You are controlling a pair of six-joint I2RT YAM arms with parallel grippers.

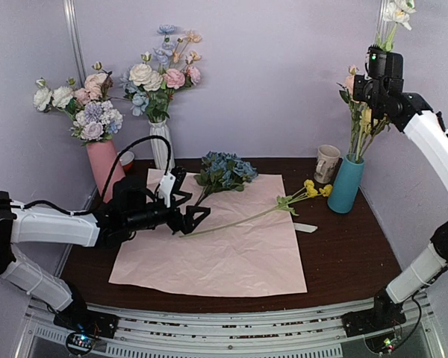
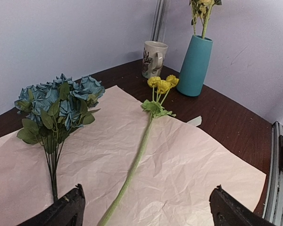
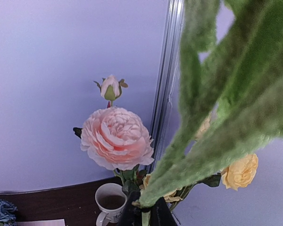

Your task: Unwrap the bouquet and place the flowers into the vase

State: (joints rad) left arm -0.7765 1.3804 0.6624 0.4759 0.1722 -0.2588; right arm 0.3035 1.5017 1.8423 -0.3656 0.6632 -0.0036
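My right gripper lowers the green stem [image 3: 198, 155] toward the opening of the teal vase next, then releases the stem.
The bouquet is undone: its pink paper [image 1: 216, 246] lies flat on the table. On the paper rest a blue flower cluster [image 1: 224, 170] [image 2: 59, 101] and a long-stemmed yellow flower [image 1: 313, 189] [image 2: 161, 84]. My left gripper [image 1: 183, 205] [image 2: 146, 212] is open, low over the paper, its jaws either side of that stem's lower end without touching it. The teal vase [image 1: 346, 184] [image 2: 195, 66] holds a pink bloom [image 3: 115, 138] and yellow blooms [image 3: 240, 172]. High above it, my right gripper [image 1: 381, 56] [image 3: 144, 214] is shut on the green stem [image 3: 198, 155] of a white flower [image 1: 398, 11].
A cream mug [image 1: 327, 162] [image 2: 154, 58] stands just left of the teal vase. A pink vase [image 1: 104, 165] and a white ribbed vase [image 1: 161, 145], both with bunches, stand at the back left. A small white scrap [image 1: 305, 227] lies by the paper's right edge.
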